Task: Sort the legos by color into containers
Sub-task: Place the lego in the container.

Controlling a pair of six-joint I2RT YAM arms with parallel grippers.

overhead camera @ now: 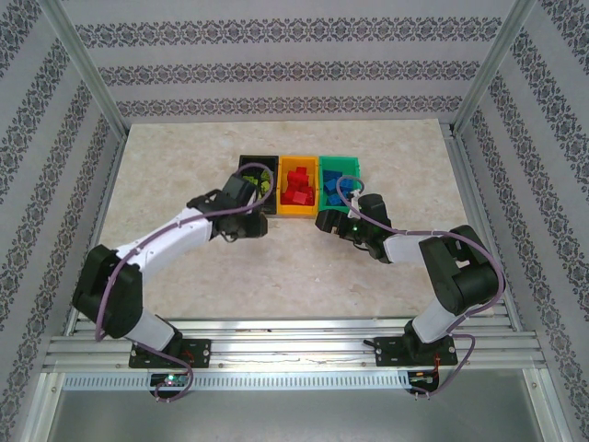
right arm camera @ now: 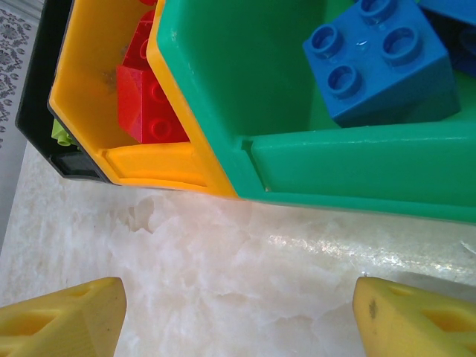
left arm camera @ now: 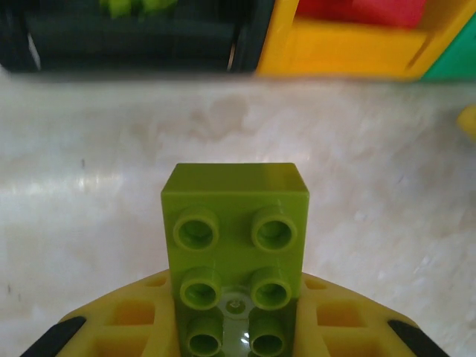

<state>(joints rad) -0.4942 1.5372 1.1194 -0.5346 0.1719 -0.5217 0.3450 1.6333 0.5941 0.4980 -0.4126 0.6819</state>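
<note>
I will carry the brick outward with my left gripper over the open inside of the black bin (overhead camera: 258, 157) and release it, since lime bricks already lie in there.
My left gripper (left arm camera: 236, 331) is shut on a lime green lego brick (left arm camera: 235, 238), studs toward the camera, held over the table just in front of the black bin (left arm camera: 134, 44). From above, that left gripper (overhead camera: 241, 201) sits at the black bin's (overhead camera: 258, 157) near end. The bin holds lime bricks (overhead camera: 263, 180). Red bricks (overhead camera: 296, 184) fill the orange-yellow bin (overhead camera: 297, 214), and blue bricks (overhead camera: 333, 187) lie in the green bin (overhead camera: 340, 159). My right gripper (right arm camera: 238, 316) stands open over bare table before the green bin (right arm camera: 335, 167), nothing between its fingers.
The three bins stand side by side at mid-table, touching each other. In the right wrist view a blue brick (right arm camera: 381, 59) rests inside the green bin and red bricks (right arm camera: 149, 97) in the orange-yellow one (right arm camera: 149, 160). Patterned walls enclose the marble table (overhead camera: 184, 166).
</note>
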